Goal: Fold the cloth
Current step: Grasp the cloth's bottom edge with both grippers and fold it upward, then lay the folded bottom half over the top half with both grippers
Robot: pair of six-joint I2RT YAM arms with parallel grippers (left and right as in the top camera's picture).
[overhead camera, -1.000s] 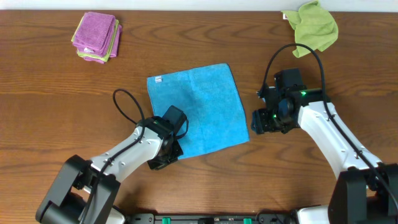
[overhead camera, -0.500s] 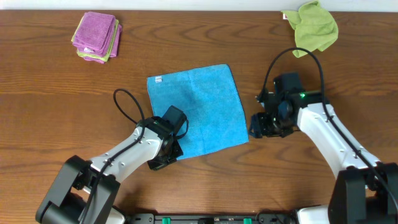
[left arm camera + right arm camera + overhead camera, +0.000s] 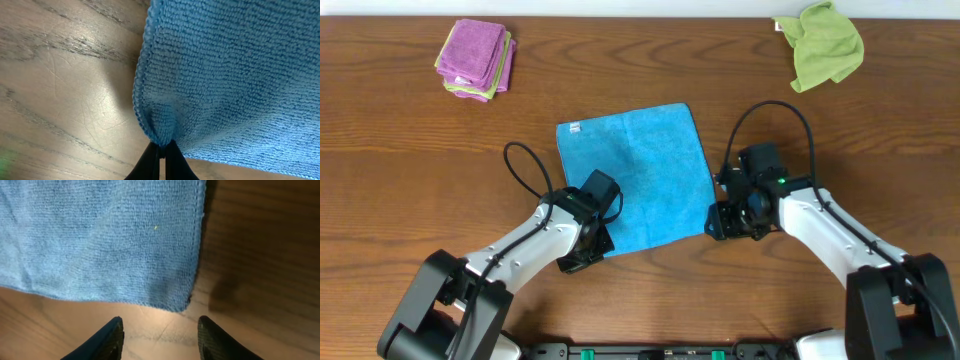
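Note:
The cloth is still unfolded, so my left gripper will next lift the pinched near corner, carry it outward, and lower and release it at the white-tagged far corner [image 3: 571, 129].
A blue cloth [image 3: 640, 175] lies flat on the wooden table, with a small white tag at its far left corner. My left gripper [image 3: 595, 240] is shut on the cloth's near left corner; in the left wrist view the black fingertips [image 3: 161, 159] pinch the blue terry cloth [image 3: 235, 75]. My right gripper [image 3: 717, 222] is open and empty just off the cloth's near right corner. In the right wrist view that corner [image 3: 182, 302] lies flat just ahead of my spread right gripper [image 3: 161, 330], not touching it.
A folded stack of purple and green cloths [image 3: 475, 58] sits at the far left. A crumpled green cloth [image 3: 825, 42] lies at the far right edge. Black cables loop above both arms.
My right gripper has moved left and a little nearer, closing in on the cloth's near right corner. My left gripper has not moved and stays pinched on its corner.

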